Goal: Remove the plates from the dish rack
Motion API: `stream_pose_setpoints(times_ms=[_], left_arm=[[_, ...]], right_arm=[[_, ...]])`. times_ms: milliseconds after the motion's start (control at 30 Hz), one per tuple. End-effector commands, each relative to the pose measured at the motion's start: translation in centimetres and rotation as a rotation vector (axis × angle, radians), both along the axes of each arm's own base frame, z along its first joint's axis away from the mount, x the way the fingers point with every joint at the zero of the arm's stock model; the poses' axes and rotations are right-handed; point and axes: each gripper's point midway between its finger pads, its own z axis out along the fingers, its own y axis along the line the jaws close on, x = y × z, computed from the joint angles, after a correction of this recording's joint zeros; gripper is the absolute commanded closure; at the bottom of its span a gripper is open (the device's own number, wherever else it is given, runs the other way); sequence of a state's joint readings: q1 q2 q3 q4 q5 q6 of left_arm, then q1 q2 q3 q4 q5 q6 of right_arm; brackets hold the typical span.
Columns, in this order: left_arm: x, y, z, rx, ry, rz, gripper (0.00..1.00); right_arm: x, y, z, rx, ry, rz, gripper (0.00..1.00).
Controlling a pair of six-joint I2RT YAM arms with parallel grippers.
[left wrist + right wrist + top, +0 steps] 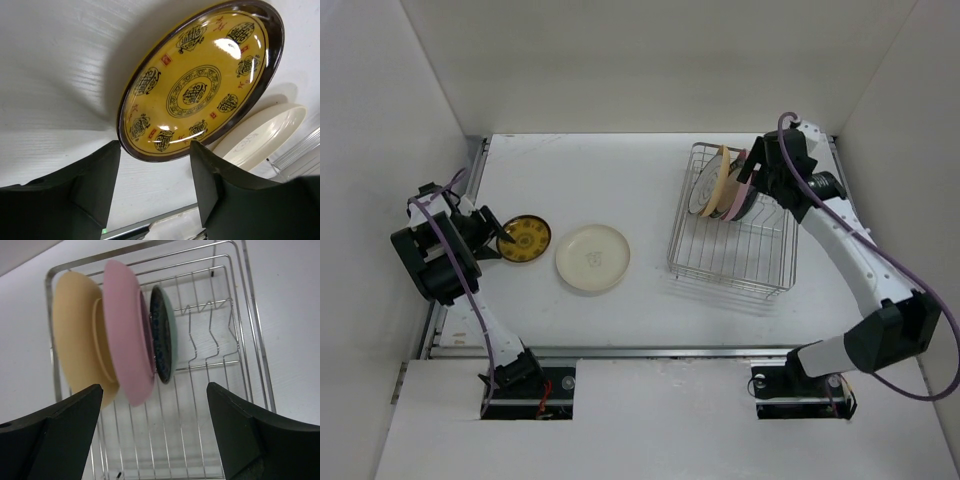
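Note:
My right gripper should go down over the upper rim of the small teal plate (pixel 166 337) below it next and close there, because the empty slots beside the plate leave room for my fingers.
The dish rack (pixel 732 240) stands right of centre. A yellow-orange plate (pixel 721 178), a pink plate (pixel 739 190) and a small teal plate (pixel 166 337) stand upright at its far end. In the right wrist view the yellow-orange plate (pixel 75 340) and the pink plate (pixel 125 330) lean together in the rack (pixel 225 355). My right gripper (pixel 757 178) is open and empty above these plates; it also shows in its wrist view (pixel 155 430). The dark-yellow patterned plate (pixel 524 239) lies flat on the table. My left gripper (pixel 155 175) is open, just short of that plate's rim (pixel 200 80).
A cream plate (pixel 592 258) lies flat on the table between the patterned plate and the rack, and shows in the left wrist view (pixel 260 135). White walls enclose the table on three sides. A metal rail (pixel 620 352) runs along the near edge.

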State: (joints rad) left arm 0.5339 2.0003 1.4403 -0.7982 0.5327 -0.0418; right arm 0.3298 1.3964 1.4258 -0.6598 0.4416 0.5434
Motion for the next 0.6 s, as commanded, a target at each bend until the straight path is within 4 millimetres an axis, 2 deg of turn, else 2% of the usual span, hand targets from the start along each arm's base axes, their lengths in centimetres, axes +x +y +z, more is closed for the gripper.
stream_pose_setpoints(times_ms=[0,33,67,133,167,200,267,367,500,533,567], left_arm=[[-0.8,-0.4,2.1,0.009,-0.005,-0.006,0.45],[-1.1,-0.6,2.1,0.008,-0.003,-0.006,0.45],[-1.3,-0.7,2.5,0.008,-0.002,-0.006,0.44],[-2.0,-1.1,3.1,0.014,-0.013,-0.006,0.44],[-2.1,-1.3,3.6,0.014,-0.030,-0.014,0.43],[-2.1,-1.3,4.0,0.025,-0.049,-0.014,0.43],[-2.6,-1.4,5.3,0.062,-0.091,-0.021,0.43],[-2.8,-1.0,7.5,0.139,-0.164,-0.040,0.43],[-3.7,-0.8,9.8,0.215,-0.223,-0.091,0.43],[-4.1,-0.8,10.0,0.227,-0.220,-0.102,0.43],[-4.4,-0.9,10.7,0.240,-0.236,-0.110,0.43]], right_arm=[[1.4,-2.2,1.0,0.023,-0.027,-0.083,0.09],[1.8,-2.6,1.3,0.046,-0.048,-0.097,0.09],[2.4,-4.1,1.1,0.053,-0.053,-0.143,0.09],[2.8,-5.3,-0.8,0.080,-0.028,-0.161,0.10],[3.5,-5.6,-0.7,0.110,-0.057,-0.165,0.16],[3.9,-6.3,-1.6,0.129,-0.041,-0.167,0.21],[4.9,-6.3,-3.7,0.114,0.005,-0.140,0.33],[6.2,-4.9,-6.2,0.103,0.062,-0.033,0.43],[6.8,-4.4,-8.3,0.115,0.099,-0.013,0.43],[7.1,-4.3,-8.0,0.117,0.084,-0.013,0.43],[7.1,-4.1,-8.7,0.122,0.094,-0.005,0.43]])
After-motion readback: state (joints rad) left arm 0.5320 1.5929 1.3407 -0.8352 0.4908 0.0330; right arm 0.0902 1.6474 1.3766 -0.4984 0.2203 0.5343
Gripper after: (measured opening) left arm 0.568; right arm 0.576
